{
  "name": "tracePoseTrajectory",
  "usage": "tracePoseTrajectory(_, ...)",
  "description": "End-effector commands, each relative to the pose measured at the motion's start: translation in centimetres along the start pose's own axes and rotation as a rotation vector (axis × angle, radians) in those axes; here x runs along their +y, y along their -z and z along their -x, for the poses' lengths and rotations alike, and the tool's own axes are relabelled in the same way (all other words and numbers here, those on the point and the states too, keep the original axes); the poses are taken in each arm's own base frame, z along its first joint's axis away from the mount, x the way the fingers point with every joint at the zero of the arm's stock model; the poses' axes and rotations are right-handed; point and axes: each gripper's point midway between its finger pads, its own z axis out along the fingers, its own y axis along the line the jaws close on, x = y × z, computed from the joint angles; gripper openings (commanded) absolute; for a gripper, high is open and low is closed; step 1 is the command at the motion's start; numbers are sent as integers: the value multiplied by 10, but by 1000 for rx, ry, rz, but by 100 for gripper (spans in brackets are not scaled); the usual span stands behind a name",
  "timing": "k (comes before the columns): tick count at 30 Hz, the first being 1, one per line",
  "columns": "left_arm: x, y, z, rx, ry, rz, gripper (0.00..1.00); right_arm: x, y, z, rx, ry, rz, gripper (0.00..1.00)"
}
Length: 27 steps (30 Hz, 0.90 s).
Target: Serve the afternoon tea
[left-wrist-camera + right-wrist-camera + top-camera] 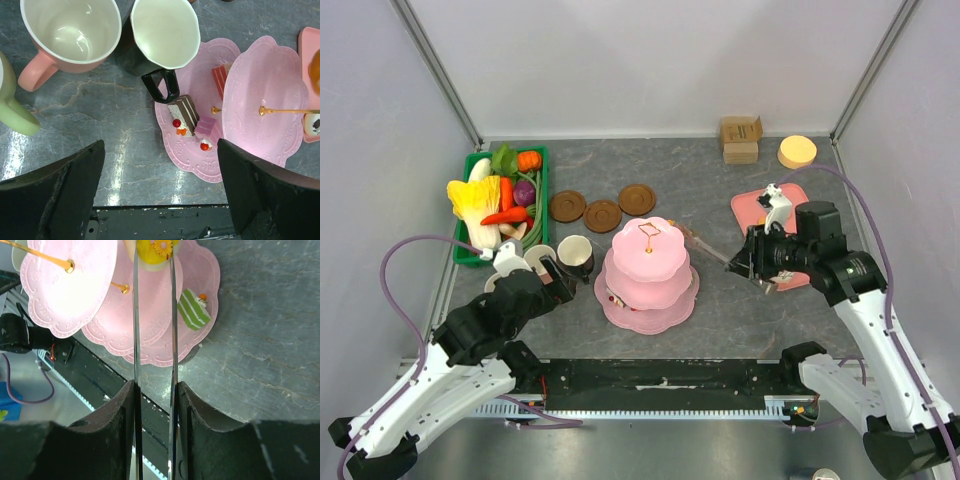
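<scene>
The stand's middle shelf lies left of my right gripper in the top view, so I will move that way, carrying the tart [154, 252] inside the shelf's rim, and release the tongs.
The pink tiered stand [648, 262] stands mid-table. Its bottom tier carries a chocolate cake slice [187, 112], a red slice [219, 80] and a green slice [192, 307]. My right gripper [752, 262] is shut on metal tongs [172, 315]. The tong tips pinch a yellow flower-topped tart [154, 252] over the stand's right side. My left gripper [555, 275] is open and empty, just near of the dark mug [165, 35], pink mug [70, 30] and pale mug [12, 110]. Three brown saucers [602, 215] lie behind the stand.
A green basket of toy vegetables [500, 200] stands at the left. A pink tray [770, 210] holding a white item lies at the right. A cardboard box [740, 132] and a yellow disc [797, 151] sit at the back right.
</scene>
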Motion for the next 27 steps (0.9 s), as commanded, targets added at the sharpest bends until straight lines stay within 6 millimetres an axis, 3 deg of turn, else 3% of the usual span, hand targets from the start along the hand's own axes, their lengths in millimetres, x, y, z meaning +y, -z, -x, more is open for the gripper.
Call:
tracePoseTrajectory(1,-3,1,9,-34,34,7,99,12,-11,0,19,29,81,38)
tracePoseTrajectory(8,0,-2,6,-39,35,8,99,22,-26,-4,50,39,100,38)
tracePoseTrajectory(13,-1,1,8,-42,35,-5,99,17,-36,-5,68,44,39,42)
tracePoseTrajectory(21,0,1,9,-49,41,-8,99,21,-30,-8,58,48,40,56)
tracePoseTrajectory(27,0,-1,6,-34,27,5,99,18,-28,-11,55,40,22,57)
